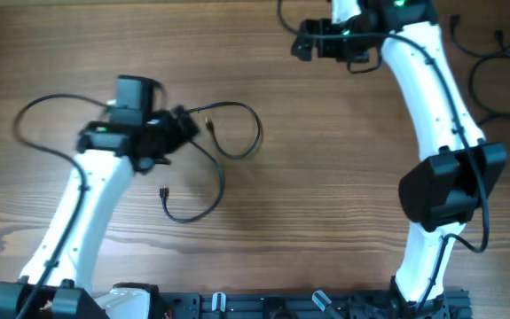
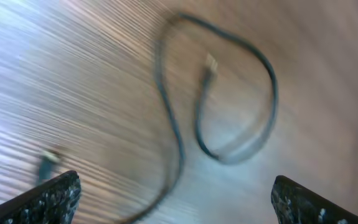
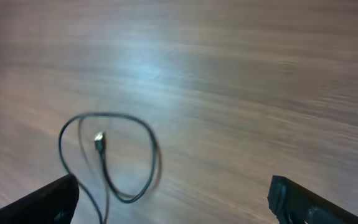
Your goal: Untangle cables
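Note:
My right gripper should next move back and to the left in the overhead view, then go down onto the part of the cable (image 1: 214, 161) (image 3: 89, 194) beside the loop, because the cable runs single there.
A thin black cable (image 1: 237, 133) lies in a loose loop on the wooden table, with one plug end (image 1: 207, 121) inside the loop and another plug end (image 1: 164, 190) lower down. My left gripper (image 1: 184, 127) hovers at the loop's left side, open and empty. In the left wrist view the loop (image 2: 253, 81) lies ahead of the spread fingers (image 2: 179, 202), blurred. My right gripper (image 1: 306, 40) is open and empty at the far middle, away from the cable. The right wrist view shows the loop (image 3: 129, 162) ahead of its left finger.
More thin dark cables (image 1: 494, 62) lie at the far right edge behind the right arm. The left arm's own thick wire (image 1: 37, 124) arcs to its left. The arm bases stand along the near edge (image 1: 263, 306).

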Robot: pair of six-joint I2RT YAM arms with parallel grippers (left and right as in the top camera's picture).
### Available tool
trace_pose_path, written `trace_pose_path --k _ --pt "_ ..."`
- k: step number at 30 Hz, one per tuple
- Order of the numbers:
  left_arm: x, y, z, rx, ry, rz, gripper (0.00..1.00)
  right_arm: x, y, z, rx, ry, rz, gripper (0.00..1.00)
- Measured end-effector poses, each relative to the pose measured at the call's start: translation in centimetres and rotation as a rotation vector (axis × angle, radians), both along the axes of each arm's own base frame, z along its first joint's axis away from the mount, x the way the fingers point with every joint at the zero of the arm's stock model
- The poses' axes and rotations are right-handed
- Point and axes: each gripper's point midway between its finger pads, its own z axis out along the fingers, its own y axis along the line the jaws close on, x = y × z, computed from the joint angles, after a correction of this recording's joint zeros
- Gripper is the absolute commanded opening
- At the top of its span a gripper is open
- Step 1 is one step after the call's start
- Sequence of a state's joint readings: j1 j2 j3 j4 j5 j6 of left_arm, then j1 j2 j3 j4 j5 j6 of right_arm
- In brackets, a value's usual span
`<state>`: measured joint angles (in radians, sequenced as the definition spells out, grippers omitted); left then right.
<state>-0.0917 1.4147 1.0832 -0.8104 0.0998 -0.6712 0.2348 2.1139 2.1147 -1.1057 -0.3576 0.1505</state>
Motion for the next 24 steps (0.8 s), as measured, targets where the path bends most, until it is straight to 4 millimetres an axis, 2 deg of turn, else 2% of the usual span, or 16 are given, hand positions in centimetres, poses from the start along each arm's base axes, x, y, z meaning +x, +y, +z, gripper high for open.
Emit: trace_pose_path --k 1,2,4,6,7,9,11,13,14,16,18,20,22,24 --pt "0.2 1.8 0.0 0.006 0.001 0.060 1.00 -0.6 1.6 -0.5 -0.004 0.001 0.042 0.94" --pt "0.2 4.8 -0.1 0.012 0.007 0.166 1.00 -1.5 3.8 -1.3 -0.008 0.000 0.094 0.93" --pt "-0.2 8.1 -0.2 0.008 0.019 0.281 1.00 -2.3 7.6 -2.6 0.001 -0.038 0.176 0.88" --pt "-0.7 10.1 -0.3 0.010 0.031 0.350 1.00 -3.5 10.6 -4.4 0.006 -0.054 0.240 0.85" --pt "-1.5 11.4 -0.5 0.010 0.056 0.394 1.00 -5.3 12.9 -6.0 0.006 -0.046 0.297 0.84" --pt "-2.0 12.3 -0.6 0.006 0.069 0.426 1.00 -6.7 16.5 -7.7 0.029 -0.104 0.372 0.81" --pt "-2.8 14.6 -0.7 0.003 0.075 0.504 1.00 -9.6 20.2 -10.5 0.033 -0.158 0.454 0.80" --pt "-3.4 15.8 -0.8 0.001 0.081 0.547 1.00 -11.9 22.4 -12.3 0.025 -0.186 0.495 0.81" --pt "-4.0 16.4 -0.9 -0.002 0.097 0.572 1.00 -13.5 23.3 -13.2 0.021 -0.179 0.507 0.81" --pt "-4.6 16.6 -1.0 -0.006 0.117 0.586 1.00 -14.9 24.7 -14.3 0.018 -0.206 0.487 0.81" --pt "-4.8 16.5 -1.1 -0.007 0.127 0.586 1.00 -15.1 24.6 -15.3 -0.016 -0.236 0.447 0.79" --pt "-4.8 16.5 -1.1 -0.007 0.128 0.586 1.00 -14.4 24.2 -15.5 -0.034 -0.257 0.411 0.73" --pt "-4.8 16.5 -1.1 -0.007 0.129 0.586 1.00 -13.8 24.4 -15.6 -0.026 -0.274 0.394 0.66" --pt "-4.8 16.5 -1.1 -0.007 0.129 0.586 1.00 -13.7 24.5 -15.9 -0.022 -0.272 0.388 0.49"
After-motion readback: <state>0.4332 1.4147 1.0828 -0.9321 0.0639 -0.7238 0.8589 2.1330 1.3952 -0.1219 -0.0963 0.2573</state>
